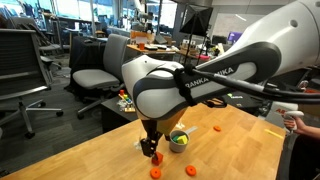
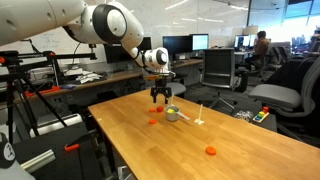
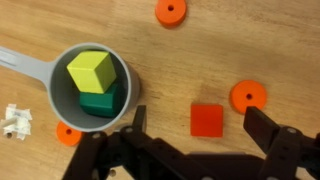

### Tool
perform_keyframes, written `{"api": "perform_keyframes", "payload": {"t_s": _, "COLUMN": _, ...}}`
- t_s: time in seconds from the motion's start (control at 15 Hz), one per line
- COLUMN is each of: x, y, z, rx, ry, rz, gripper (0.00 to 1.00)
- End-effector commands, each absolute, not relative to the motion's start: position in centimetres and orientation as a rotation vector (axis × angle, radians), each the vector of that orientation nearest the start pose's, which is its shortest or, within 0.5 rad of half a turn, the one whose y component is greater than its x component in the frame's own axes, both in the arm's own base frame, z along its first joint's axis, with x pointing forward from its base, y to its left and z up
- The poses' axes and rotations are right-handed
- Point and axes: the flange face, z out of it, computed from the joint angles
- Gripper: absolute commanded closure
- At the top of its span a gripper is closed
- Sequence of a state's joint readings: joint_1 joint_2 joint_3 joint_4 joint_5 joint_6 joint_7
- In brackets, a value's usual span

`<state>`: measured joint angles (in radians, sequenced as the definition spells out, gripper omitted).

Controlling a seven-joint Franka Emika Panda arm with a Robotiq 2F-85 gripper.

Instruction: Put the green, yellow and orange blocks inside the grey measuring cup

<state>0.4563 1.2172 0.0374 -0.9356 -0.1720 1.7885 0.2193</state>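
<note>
The robot's gripper needs to go down over the orange block point(image 1: 157, 158) point(image 3: 207, 120) below it and close on the orange block's sides, because the open fingers are already on both sides of the orange block.
The grey measuring cup point(image 3: 88, 95) stands on the wooden table with a yellow block point(image 3: 90, 70) and a green block point(image 3: 97, 101) inside it; its handle points up-left in the wrist view. An orange-red block point(image 3: 207, 119) lies flat on the table right of the cup. My gripper point(image 3: 200, 122) is open and empty, its two fingers either side of the orange block and above it. In both exterior views the gripper point(image 1: 152, 148) point(image 2: 160, 96) hangs just beside the cup point(image 1: 178, 139) point(image 2: 172, 114).
Three flat orange discs with holes lie around the cup point(image 3: 171, 11) point(image 3: 248, 96) point(image 3: 68, 134). A small white piece point(image 3: 15, 122) lies left of the cup. The table point(image 2: 170, 150) has an edge near the cup; office chairs point(image 1: 100, 65) and desks stand beyond.
</note>
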Motion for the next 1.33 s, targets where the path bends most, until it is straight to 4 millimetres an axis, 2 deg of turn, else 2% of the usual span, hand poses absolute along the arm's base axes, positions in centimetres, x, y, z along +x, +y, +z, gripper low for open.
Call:
{"api": "perform_keyframes", "payload": {"t_s": 0.0, "x": 65.3, "y": 34.1, "z": 7.0, "rx": -3.264, "ry": -0.595, "rz": 0.559, "gripper": 0.0}}
{"api": "perform_keyframes", "payload": {"t_s": 0.27, "x": 64.7, "y": 34.4, "z": 4.8, "rx": -3.253, "ry": -0.615, "rz": 0.589, "gripper": 0.0}}
{"api": "perform_keyframes", "payload": {"t_s": 0.8, "x": 65.6, "y": 34.4, "z": 5.7, "rx": -3.248, "ry": -0.629, "rz": 0.561, "gripper": 0.0}}
{"api": "perform_keyframes", "payload": {"t_s": 1.27, "x": 65.9, "y": 33.8, "z": 5.3, "rx": -3.24, "ry": -0.62, "rz": 0.569, "gripper": 0.0}}
